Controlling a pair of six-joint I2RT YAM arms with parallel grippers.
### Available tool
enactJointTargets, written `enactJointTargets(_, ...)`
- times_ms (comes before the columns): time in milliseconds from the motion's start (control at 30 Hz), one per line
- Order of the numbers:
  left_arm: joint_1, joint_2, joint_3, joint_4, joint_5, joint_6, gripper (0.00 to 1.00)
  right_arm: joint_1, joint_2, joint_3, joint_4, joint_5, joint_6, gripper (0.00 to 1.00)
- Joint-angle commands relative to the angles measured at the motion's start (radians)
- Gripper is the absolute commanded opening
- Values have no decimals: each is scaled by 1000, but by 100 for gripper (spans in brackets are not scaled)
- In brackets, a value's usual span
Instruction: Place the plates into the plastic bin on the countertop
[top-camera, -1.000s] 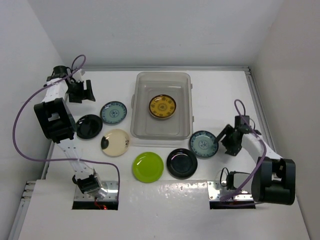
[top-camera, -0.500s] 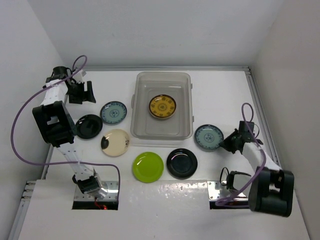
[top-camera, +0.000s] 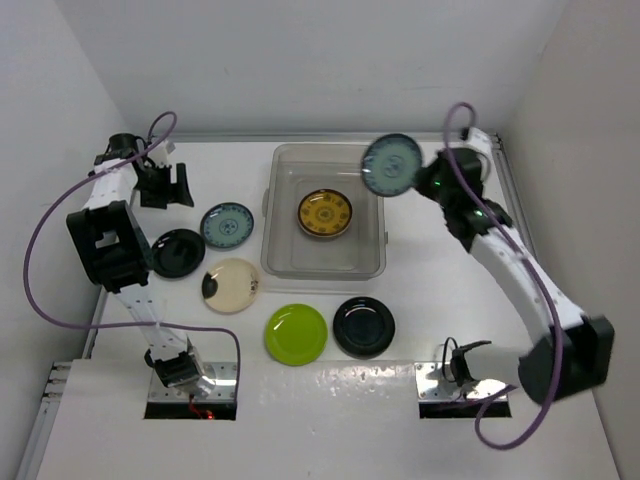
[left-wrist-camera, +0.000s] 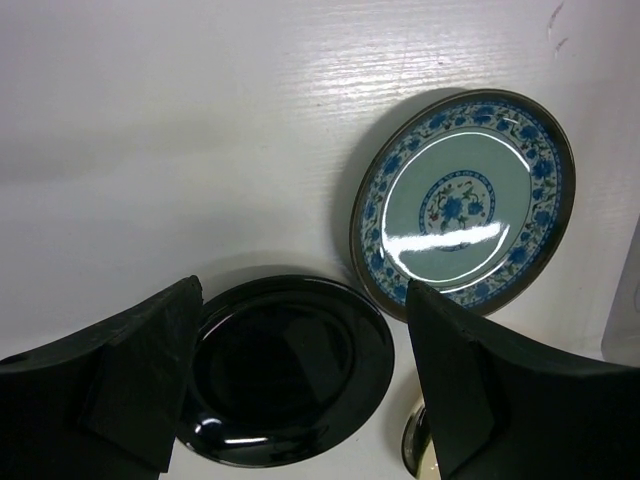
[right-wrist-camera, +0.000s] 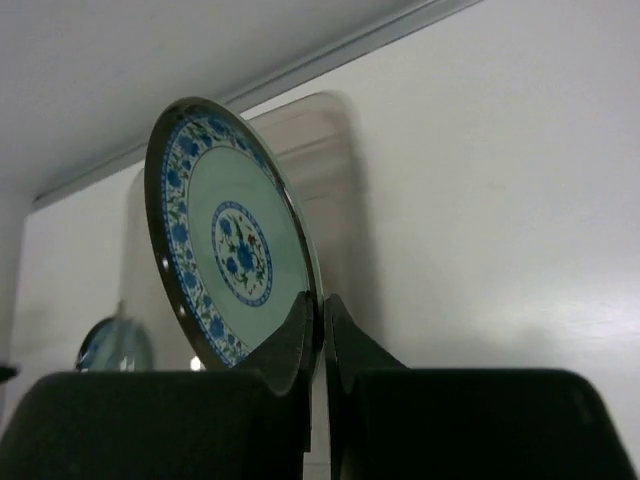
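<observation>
I should lower my left gripper and shift it to the second teal plate, to its rim away from the bin. The empty countertop there leaves my fingers room to reach the plate.
My right gripper is shut on the rim of a teal-blue patterned plate, held on edge in the air over the back right corner of the clear plastic bin. An amber-yellow plate lies inside the bin. On the white countertop lie a second teal plate, a black plate, a cream plate, a lime green plate and another black plate. My left gripper hangs open above the left black plate, holding nothing.
White walls close in the countertop on the left, back and right. The left arm's purple cable loops along the left wall. Both arm bases sit at the near edge, the right one by the right wall.
My right gripper closed on the teal plate beside the bin's near right corner, lifted it off the countertop and carried it up and back to above the bin's far right corner. The left arm stayed still.
</observation>
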Motion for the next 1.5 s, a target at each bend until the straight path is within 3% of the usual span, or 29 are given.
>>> enactJointTargets(0, -25, 50, 32, 5, 43, 4, 84, 95, 192, 97, 68, -184, -43, 0)
enactJointTargets(33, -37, 62, 44, 5, 43, 4, 84, 120, 328, 193, 30, -200, -42, 0)
enactJointTargets(233, -88, 152, 127, 5, 33, 4, 84, 160, 651, 402, -78, -295, -47, 0)
enactJointTargets(433, -109, 223, 136, 5, 46, 22, 84, 154, 767, 455, -84, -354, -25, 0)
enactJointTargets(533, -118, 252, 118, 5, 34, 22, 84, 154, 799, 476, -104, -401, -42, 22)
enactJointTargets(567, -118, 252, 118, 14, 34, 22, 84, 158, 817, 494, -139, -409, -66, 46)
enactJointTargets(633, -118, 287, 118, 14, 11, 22, 84, 164, 829, 528, -174, -412, -94, 69)
enactJointTargets(733, -138, 303, 118, 14, -13, 41, 84, 177, 816, 548, -234, -397, -151, 72)
enactJointTargets(833, -138, 331, 118, -6, 34, 67, 72, 177, 771, 524, -225, -392, -158, 74)
enactJointTargets(933, -149, 331, 93, -86, 94, 128, 52, 171, 713, 488, -218, -360, -157, 74)
enactJointTargets(967, -149, 331, 93, -113, 103, 148, 42, 164, 678, 460, -195, -357, -145, 74)
enactJointTargets(1033, -149, 349, 84, -135, 103, 159, 32, 149, 655, 429, -184, -348, -137, 74)
enactJointTargets(1133, -149, 367, 124, -168, 103, 159, 4, 132, 600, 401, -162, -348, -128, 75)
enactJointTargets(1167, -149, 367, 136, -169, 112, 159, 0, 129, 587, 393, -162, -348, -125, 75)
enactJointTargets(1367, -149, 317, 341, -179, 94, 73, 0, 86, 486, 305, -153, -329, -116, 75)
enactJointTargets(1467, -163, 174, 381, -92, 34, 21, 0, 66, 412, 231, -144, -305, -108, 75)
